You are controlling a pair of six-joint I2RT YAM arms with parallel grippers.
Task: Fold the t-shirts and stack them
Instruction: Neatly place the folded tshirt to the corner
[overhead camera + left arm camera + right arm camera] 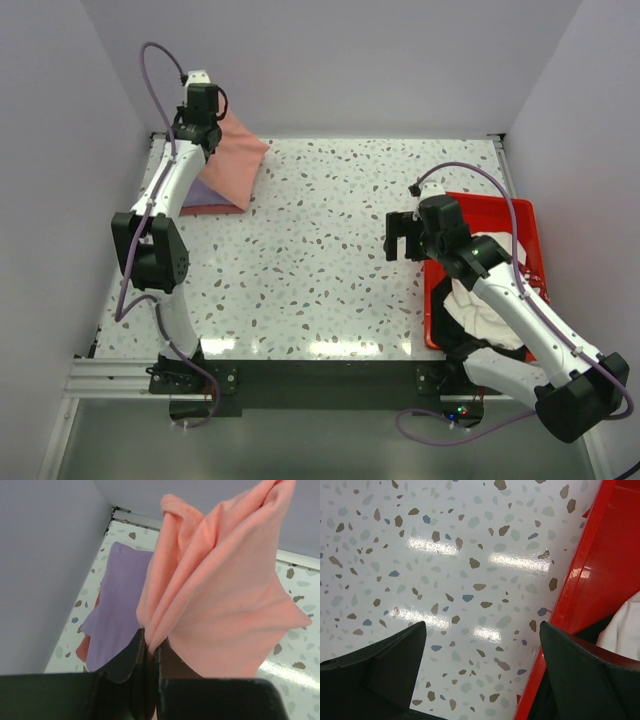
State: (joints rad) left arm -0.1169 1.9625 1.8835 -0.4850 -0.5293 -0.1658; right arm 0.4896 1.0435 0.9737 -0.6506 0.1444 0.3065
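The lavender-purple t-shirt (117, 600) still lies uncovered at the side, to the left in the top view, so the robot should lower its left gripper toward there next.
My left gripper (205, 130) is at the far left corner, shut on a fold of the salmon-pink t-shirt (233, 160), which hangs from it down toward the table. In the left wrist view the shirt (225, 590) takes up the centre and right of the frame above the closed fingers (131, 652). A folded lavender-purple t-shirt (117, 600) lies beneath it, on top of another salmon-coloured piece (84, 650). My right gripper (403, 238) is open and empty above the table, just left of the red tray (528, 215). White (480, 305) and black (498, 345) t-shirts lie in the tray.
Grey walls close in the table on the left, back and right. The tray's red rim (575, 595) runs beside my right gripper's right finger (580, 670). The terrazzo tabletop (330, 240) spreads between the two arms.
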